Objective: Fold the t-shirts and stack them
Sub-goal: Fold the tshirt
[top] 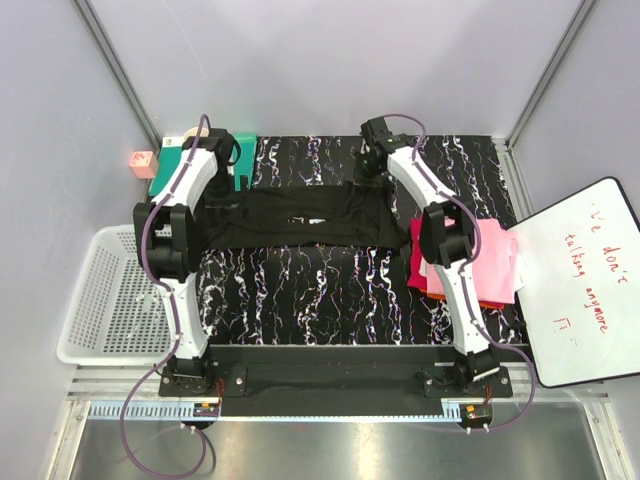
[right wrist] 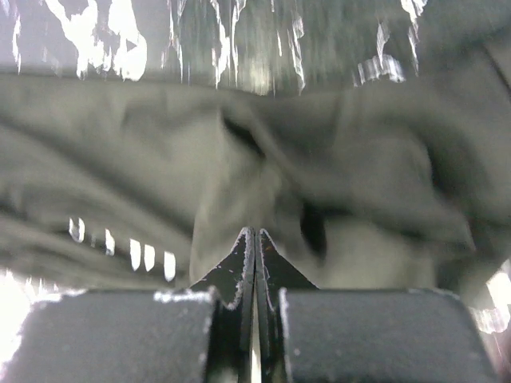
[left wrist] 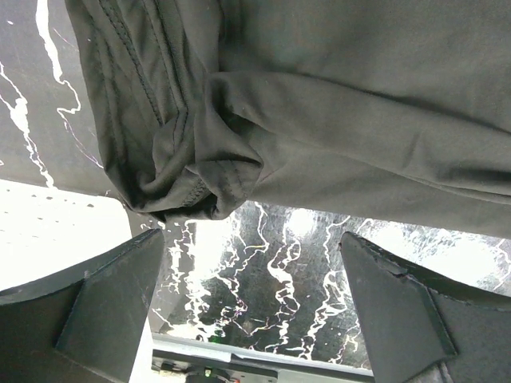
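Observation:
Next, the left gripper moves down and to the right in the top view onto the black t-shirt's long fold [top: 251,211] [left wrist: 327,100], which lies below and to that side.
A black t-shirt [top: 300,215] lies stretched sideways across the marbled table, between both arms. My left gripper [left wrist: 251,295] hovers over the shirt's left end [left wrist: 192,171] and is open, with nothing between its fingers [left wrist: 112,311]. In the top view it sits at the shirt's left edge [top: 222,190]. My right gripper [right wrist: 255,233] is shut, and the black cloth [right wrist: 335,159] bunches up to its tips. From above it is at the shirt's back right corner [top: 372,172]. Folded pink [top: 492,255], red [top: 415,262] and orange [top: 492,302] t-shirts are stacked at the right, partly under the right arm.
A white basket [top: 105,300] stands off the table's left side. A green mat [top: 175,165] and a small pink object [top: 142,162] are at the back left. A whiteboard with red writing [top: 585,285] leans at the right. The black marbled cover [top: 330,290] spans the table.

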You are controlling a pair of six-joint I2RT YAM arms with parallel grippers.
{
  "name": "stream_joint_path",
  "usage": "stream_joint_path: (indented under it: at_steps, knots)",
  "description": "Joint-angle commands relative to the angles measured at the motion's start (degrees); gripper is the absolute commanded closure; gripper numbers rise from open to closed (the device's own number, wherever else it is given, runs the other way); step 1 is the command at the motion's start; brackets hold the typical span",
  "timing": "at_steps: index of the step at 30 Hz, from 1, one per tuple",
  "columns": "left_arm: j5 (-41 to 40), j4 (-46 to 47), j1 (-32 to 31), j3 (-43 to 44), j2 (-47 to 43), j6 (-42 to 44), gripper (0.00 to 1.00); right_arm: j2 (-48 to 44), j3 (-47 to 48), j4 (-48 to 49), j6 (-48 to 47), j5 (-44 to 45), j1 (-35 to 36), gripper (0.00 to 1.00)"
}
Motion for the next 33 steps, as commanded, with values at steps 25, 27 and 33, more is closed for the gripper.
stream_joint_path:
  at_steps: [25, 27, 33]
  knots:
    - [1.0, 0.9, -3.1, 20.9, 18.1, -1.6, 1.0, -23.5, -40.8, 2.6, -0.8, -2.8, -0.3, 1.0]
    - [-0.3, 1.0, -3.0, 21.4, 18.6, -2.3, 1.0, -22.3, -40.4, 3.1, -0.7, -2.8, -0.3, 1.0]
    - [-2.1, -0.2, -2.1, 21.2, 20.1, -5.0, 1.0, -18.2, -35.8, 3.1, -1.2, -1.9, -0.3, 1.0]
